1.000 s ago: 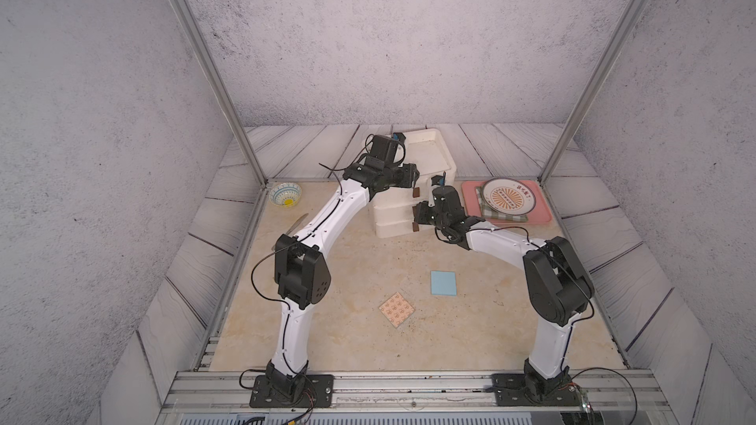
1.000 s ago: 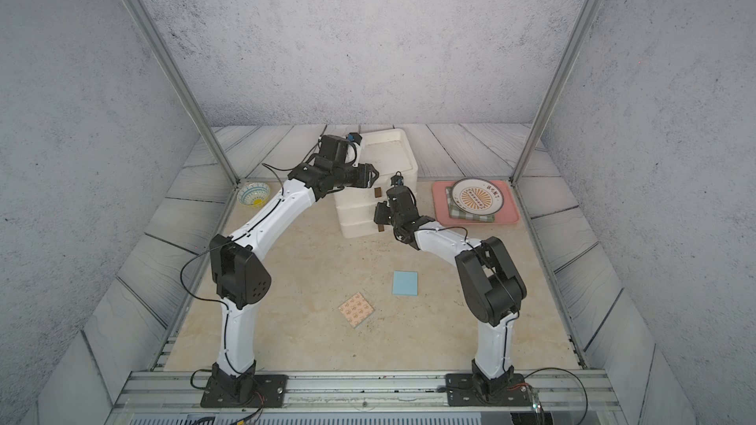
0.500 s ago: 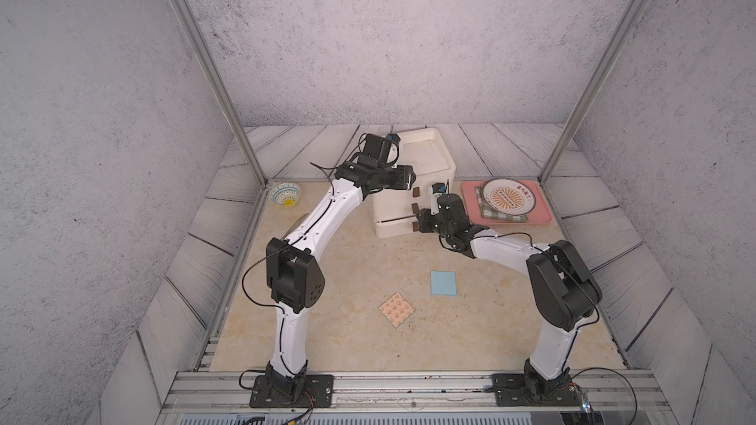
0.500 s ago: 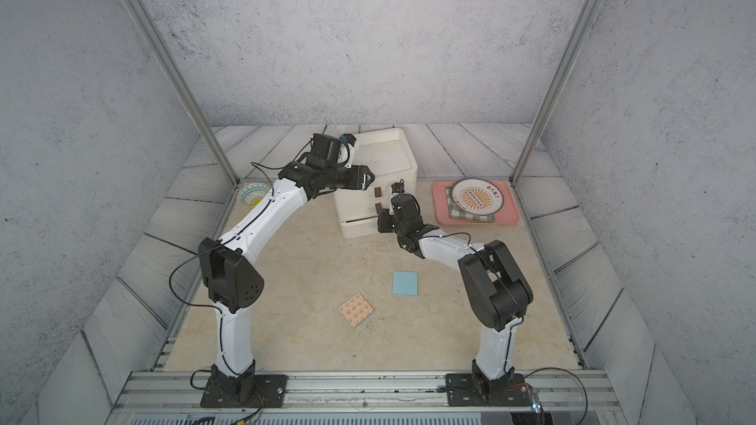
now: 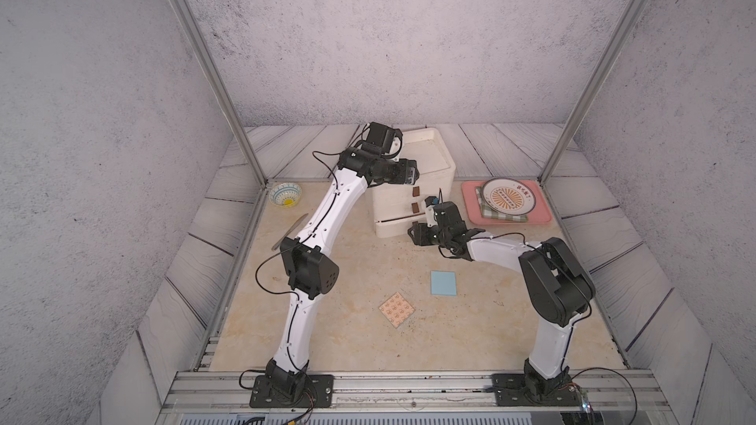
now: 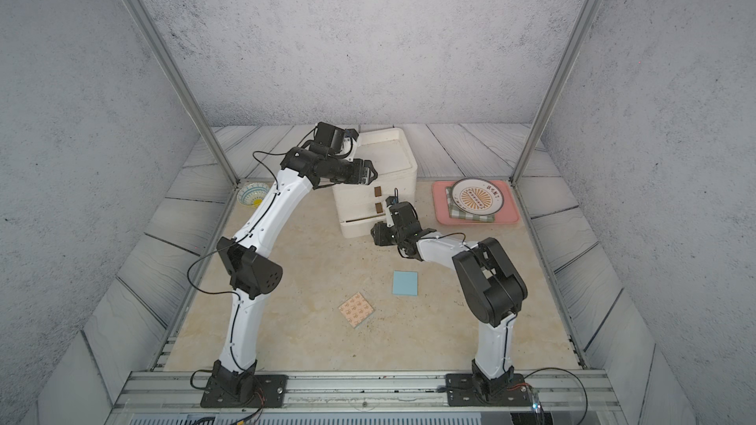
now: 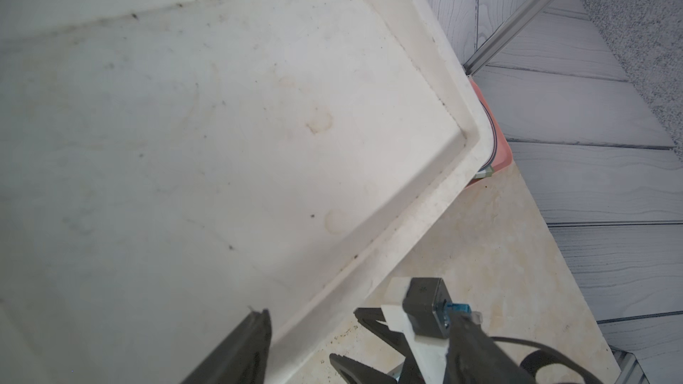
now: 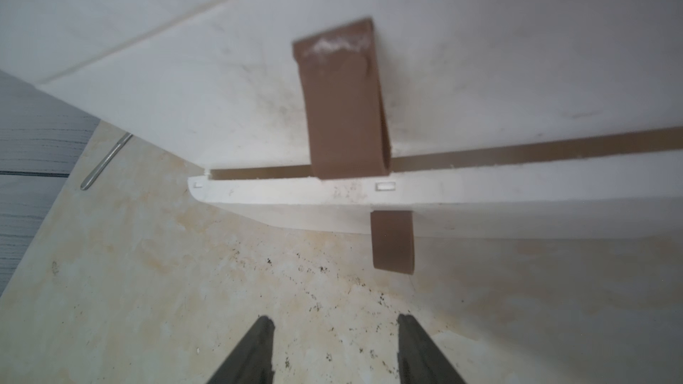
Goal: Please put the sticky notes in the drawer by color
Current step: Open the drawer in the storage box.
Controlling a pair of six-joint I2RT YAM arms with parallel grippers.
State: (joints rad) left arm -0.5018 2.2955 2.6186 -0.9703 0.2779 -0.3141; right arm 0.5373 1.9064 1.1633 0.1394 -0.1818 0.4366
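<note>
The bottom drawer's brown tab handle (image 8: pixel 393 242) comes between the right gripper's open fingers next as they move outward, since it hangs just outward of them.
The white drawer (image 5: pixel 409 165) chest stands at the back middle in both top views (image 6: pixel 368 198). Its bottom drawer (image 8: pixel 295 193) sits slightly pulled out, with a dark gap above it. Brown tab handles (image 8: pixel 343 105) hang on the fronts. My right gripper (image 8: pixel 335 321) is open and empty, low over the floor just in front of the bottom handle (image 8: pixel 392 241). My left gripper (image 5: pixel 412 173) hovers open over the lid's front edge, holding nothing. On the floor nearer the front lie a light blue sticky note (image 5: pixel 443 283) and a peach printed one (image 5: pixel 396 309).
A pink tray (image 5: pixel 544 218) with a checked cloth and a plate (image 5: pixel 507 197) sits to the right of the chest. A patterned bowl (image 5: pixel 285 195) and a metal utensil (image 5: pixel 290 231) lie at the left edge. Metal frame posts stand at both back corners.
My right gripper, shut at the drawer front a second ago, has opened and drawn back toward the near side. My left gripper's jaws have spread wider above the lid.
</note>
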